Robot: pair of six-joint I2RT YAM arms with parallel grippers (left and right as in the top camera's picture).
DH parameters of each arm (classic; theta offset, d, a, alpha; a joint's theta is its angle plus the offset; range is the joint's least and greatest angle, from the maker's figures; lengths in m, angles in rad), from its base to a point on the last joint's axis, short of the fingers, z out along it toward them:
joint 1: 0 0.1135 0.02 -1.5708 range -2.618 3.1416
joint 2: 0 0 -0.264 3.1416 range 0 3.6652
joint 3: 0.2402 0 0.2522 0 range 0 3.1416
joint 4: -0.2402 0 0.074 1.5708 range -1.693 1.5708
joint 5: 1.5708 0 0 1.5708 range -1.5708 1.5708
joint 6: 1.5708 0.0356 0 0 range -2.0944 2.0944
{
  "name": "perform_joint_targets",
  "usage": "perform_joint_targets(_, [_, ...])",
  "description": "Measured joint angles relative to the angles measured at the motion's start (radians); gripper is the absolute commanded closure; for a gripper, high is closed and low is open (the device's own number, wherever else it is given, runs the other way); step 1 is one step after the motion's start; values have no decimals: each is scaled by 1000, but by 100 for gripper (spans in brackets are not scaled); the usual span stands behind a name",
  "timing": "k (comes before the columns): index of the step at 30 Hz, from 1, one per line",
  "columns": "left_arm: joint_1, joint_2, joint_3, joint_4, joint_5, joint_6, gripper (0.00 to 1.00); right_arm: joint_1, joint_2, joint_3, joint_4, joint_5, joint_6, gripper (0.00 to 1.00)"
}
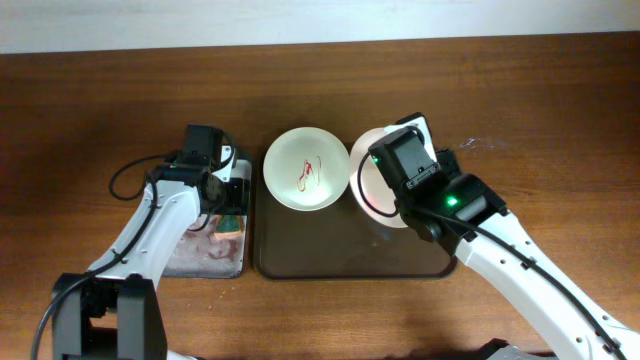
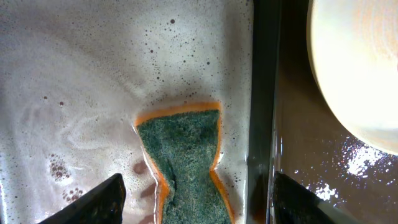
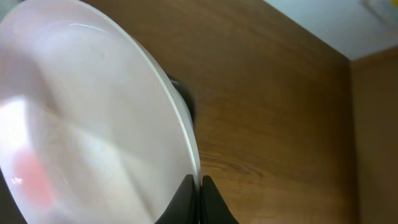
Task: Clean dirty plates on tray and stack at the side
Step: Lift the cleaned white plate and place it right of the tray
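Bare wooden table lies to the right of the tray in the overhead view, so next my right gripper needs to carry the plate that way, lower and release it.
A white plate with red streaks (image 1: 305, 168) sits at the back left of the dark brown tray (image 1: 350, 255); its rim shows in the left wrist view (image 2: 360, 74). My right gripper (image 3: 198, 185) is shut on the rim of a second white plate (image 3: 81, 118), which has a faint red smear and is held tilted over the tray's right side (image 1: 365, 190). My left gripper (image 2: 199, 205) is open, its fingers either side of a green sponge with orange edges (image 2: 186, 162) lying in foamy water.
The soapy water fills a shallow basin (image 1: 205, 255) left of the brown tray, its dark wall (image 2: 261, 93) between sponge and tray. Bare wooden table (image 1: 520, 90) lies right of and behind the tray.
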Motion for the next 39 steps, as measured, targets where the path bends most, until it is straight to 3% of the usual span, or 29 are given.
perform_joint_targets(9, [0,0,0,0,5,0,27,0,0,0,5,83,38,96])
perform_joint_targets(12, [0,0,0,0,5,0,27,0,0,0,16,217,119,96])
perform_joint_targets(13, [0,0,0,0,5,0,27,0,0,0,19,216,117,96])
perform_joint_targets(15, [0,0,0,0,5,0,27,0,-2,0,31,79,-24,96])
perform_joint_targets(24, [0,0,0,0,12,0,27,-3,-2,0,30,254,173,96])
perform_joint_targets(27, [0,0,0,0,11,0,27,-101,-2,0,31,169,235,96])
perform_joint_targets(35, [0,0,0,0,12,0,27,-718,2,0,29,-360,278,96])
perform_joint_targets(39, [0,0,0,-1,12,0,27,-980,162,4,23,-566,280,90])
